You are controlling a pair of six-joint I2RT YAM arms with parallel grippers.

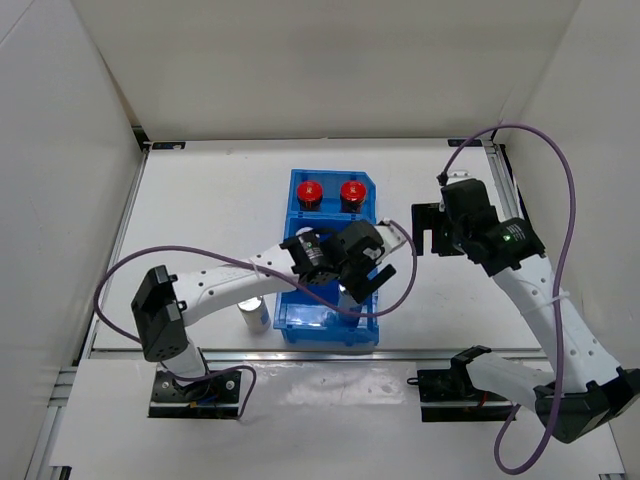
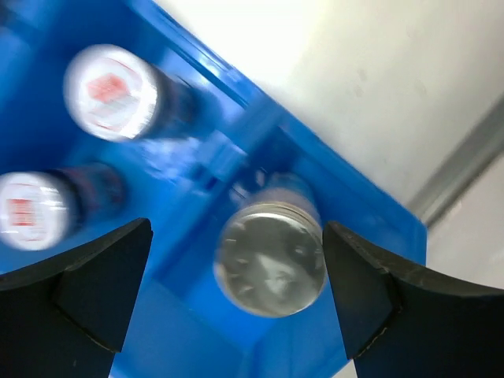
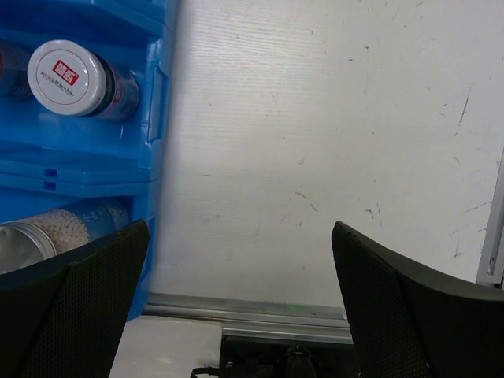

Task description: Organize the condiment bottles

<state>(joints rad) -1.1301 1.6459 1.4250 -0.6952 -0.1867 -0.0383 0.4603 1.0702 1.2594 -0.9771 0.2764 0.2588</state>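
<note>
The second bottle's silver cap (image 1: 250, 303) is still outside the bin, so my left gripper will next go left in the top view and down around it.
Two red-capped dark bottles (image 1: 309, 190) (image 1: 351, 192) stand in the far compartment of the blue bin (image 1: 328, 336). My left gripper (image 1: 364, 287) hangs over the bin's near right part. In the left wrist view it (image 2: 236, 236) is open around a silver-capped clear bottle (image 2: 270, 256) that stands in the bin; the jaws do not touch the cap. Two grey-lidded bottles (image 2: 110, 92) (image 2: 31, 211) stand in the middle compartment. A second silver-capped bottle (image 1: 254, 312) stands on the table left of the bin. My right gripper (image 1: 425, 232) is open and empty over bare table right of the bin.
The right wrist view shows the bin's right wall (image 3: 153, 94), one grey-lidded bottle (image 3: 67, 77) and the silver-capped bottle (image 3: 47, 232) inside. White walls enclose the table. An aluminium rail (image 3: 260, 311) runs along the near edge.
</note>
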